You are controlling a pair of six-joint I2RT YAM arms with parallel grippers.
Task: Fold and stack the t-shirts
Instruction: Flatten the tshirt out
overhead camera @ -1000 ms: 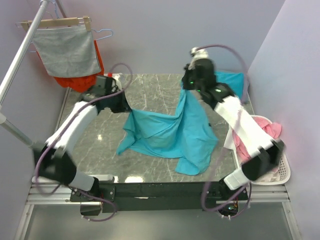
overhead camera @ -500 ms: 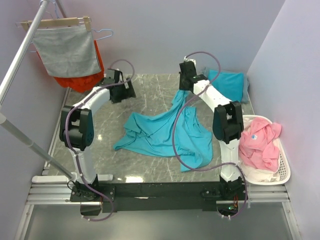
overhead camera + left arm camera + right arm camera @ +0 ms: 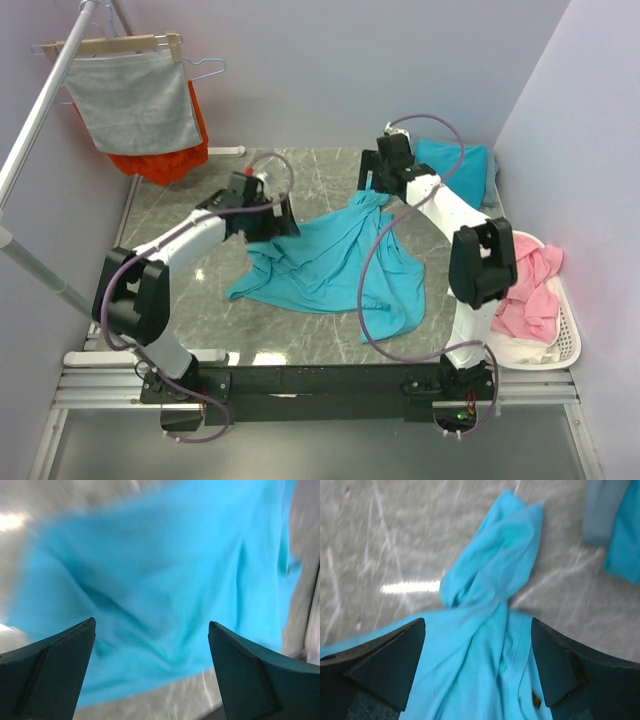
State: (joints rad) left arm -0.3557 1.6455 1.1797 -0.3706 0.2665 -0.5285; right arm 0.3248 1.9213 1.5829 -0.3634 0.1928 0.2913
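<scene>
The shirt lies doubled instead of spread flat on the tabletop at the folded-over edge [image 3: 268, 254] [image 3: 107, 632] beside the dark crease, so next my left gripper should lower, open, onto it.
One turquoise t-shirt [image 3: 330, 262] lies crumpled and spread across the middle of the marble table [image 3: 200, 270]. A second t-shirt [image 3: 455, 165], folded, rests at the back right corner. My left gripper [image 3: 282, 216] hovers over the crumpled shirt's left upper edge, open, with only blurred teal cloth [image 3: 165, 570] below the gripper [image 3: 151, 622]. My right gripper [image 3: 373, 187] is open just above the shirt's bunched, twisted top corner [image 3: 492, 555]; nothing sits between the fingers of the gripper [image 3: 477, 620]. The folded shirt [image 3: 626, 545] shows at the right wrist view's edge.
A white basket [image 3: 572, 345] holding pink clothing [image 3: 525, 285] stands at the right table edge. At the back left, a grey cloth [image 3: 130, 100] and an orange-red garment [image 3: 165, 160] hang from a hanger beside a slanted metal pole [image 3: 40, 110]. Walls close in behind and right.
Both grippers opened and let go of the lifted shirt, left first, then right. The shirt dropped flatter onto the table. The left gripper came back over its left edge.
</scene>
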